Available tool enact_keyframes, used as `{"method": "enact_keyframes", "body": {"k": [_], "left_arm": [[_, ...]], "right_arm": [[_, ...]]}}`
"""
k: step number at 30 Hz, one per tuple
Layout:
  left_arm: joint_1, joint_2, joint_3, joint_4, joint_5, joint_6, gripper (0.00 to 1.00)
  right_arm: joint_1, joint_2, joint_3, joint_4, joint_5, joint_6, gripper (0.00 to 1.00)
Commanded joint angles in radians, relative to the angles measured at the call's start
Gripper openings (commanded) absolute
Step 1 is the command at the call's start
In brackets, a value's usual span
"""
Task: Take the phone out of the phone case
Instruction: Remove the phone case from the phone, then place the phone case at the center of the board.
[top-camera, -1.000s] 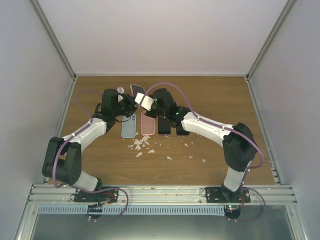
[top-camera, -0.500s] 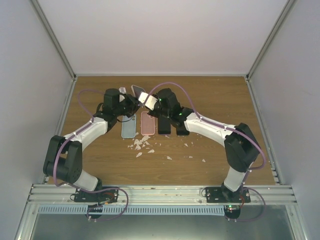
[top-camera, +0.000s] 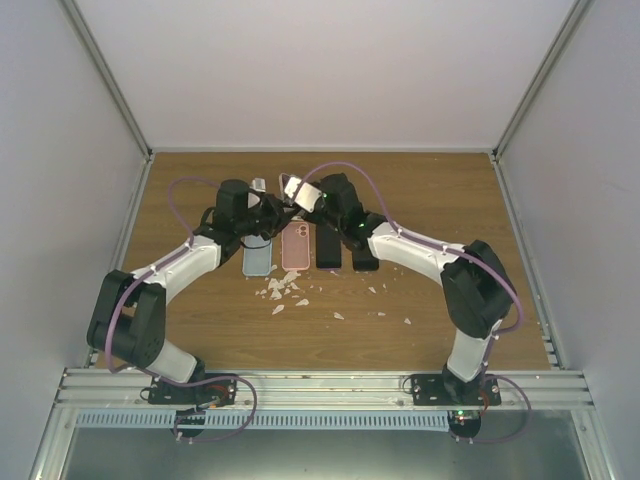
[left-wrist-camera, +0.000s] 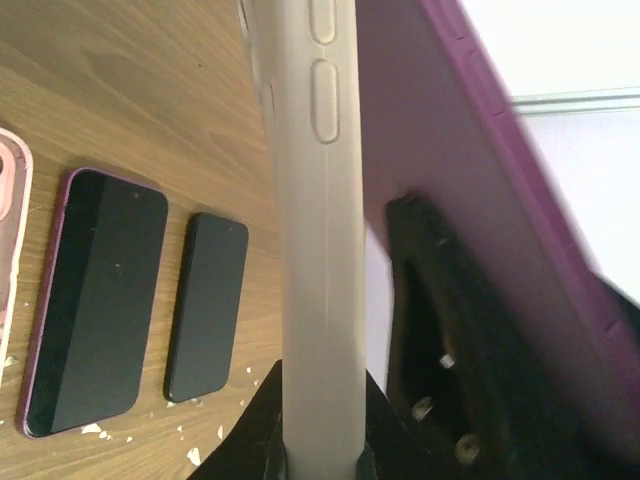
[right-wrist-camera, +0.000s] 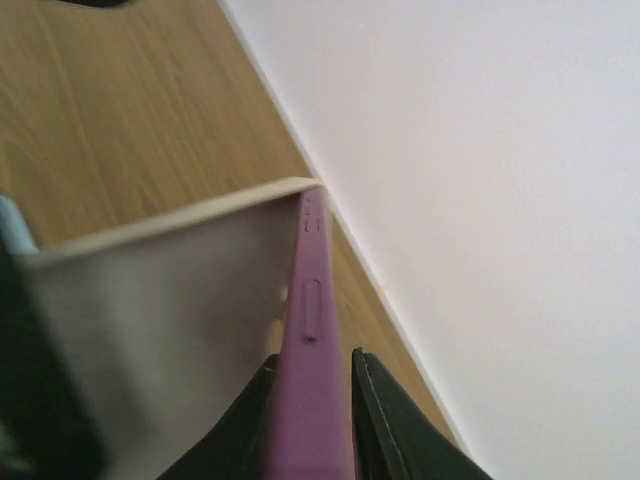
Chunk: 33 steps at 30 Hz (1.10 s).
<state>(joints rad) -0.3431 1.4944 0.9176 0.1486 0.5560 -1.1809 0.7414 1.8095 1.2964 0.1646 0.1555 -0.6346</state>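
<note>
I will move my left gripper back and down to the bare wood (top-camera: 227, 264) beside the pale blue case and let go, since the phone leans away from the beige case.
In the left wrist view a pale beige phone case (left-wrist-camera: 315, 250) stands edge-on, and my left gripper (left-wrist-camera: 320, 440) is shut on its lower end. A purple phone (left-wrist-camera: 440, 150) leans away from the case to the right. In the right wrist view the phone's (right-wrist-camera: 308, 380) side edge with its button runs between the fingers of my right gripper (right-wrist-camera: 312, 420), which is shut on it. The case's inner face (right-wrist-camera: 170, 330) spreads to the left and meets the phone only at the far corner. From above, both grippers (top-camera: 266, 195) (top-camera: 303, 198) meet over the table's back, the case (top-camera: 292, 187) between them.
Below the grippers lie a pale blue case (top-camera: 257, 258), a pink case (top-camera: 295, 247) and two dark phones (top-camera: 328, 247) (top-camera: 363, 255). White crumbs (top-camera: 285, 290) are scattered nearer the front. The back wall (right-wrist-camera: 480, 200) stands close behind the phone.
Both grippers have shifted together to the right. The case's face has turned more edge-on to the top camera.
</note>
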Motion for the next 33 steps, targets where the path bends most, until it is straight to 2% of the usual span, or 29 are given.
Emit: {"method": "enact_keyframes", "body": {"k": [1,4,13,20,28,33], "left_arm": [[-0.066,-0.066,0.01,0.044,0.285,0.081,0.0],[-0.063,-0.077,0.001,0.033,0.278,0.087,0.0],[-0.002,-0.099,-0.034,-0.017,0.228,0.099,0.0],[0.07,-0.134,-0.048,-0.105,0.148,0.221,0.0],[0.198,-0.212,-0.136,-0.14,0.109,0.374,0.0],[0.303,-0.233,-0.152,-0.267,0.168,0.534,0.0]], "right_arm": [[-0.069,0.039,0.032,0.134,0.144,-0.01,0.16],[-0.071,0.031,0.041,0.132,0.147,-0.006,0.01],[-0.073,-0.079,0.018,0.094,0.093,0.037,0.01],[-0.097,-0.123,0.086,-0.078,0.024,0.093,0.0],[-0.126,-0.189,0.212,-0.395,-0.319,0.21,0.01],[-0.133,-0.225,0.245,-0.496,-0.425,0.241,0.01]]}}
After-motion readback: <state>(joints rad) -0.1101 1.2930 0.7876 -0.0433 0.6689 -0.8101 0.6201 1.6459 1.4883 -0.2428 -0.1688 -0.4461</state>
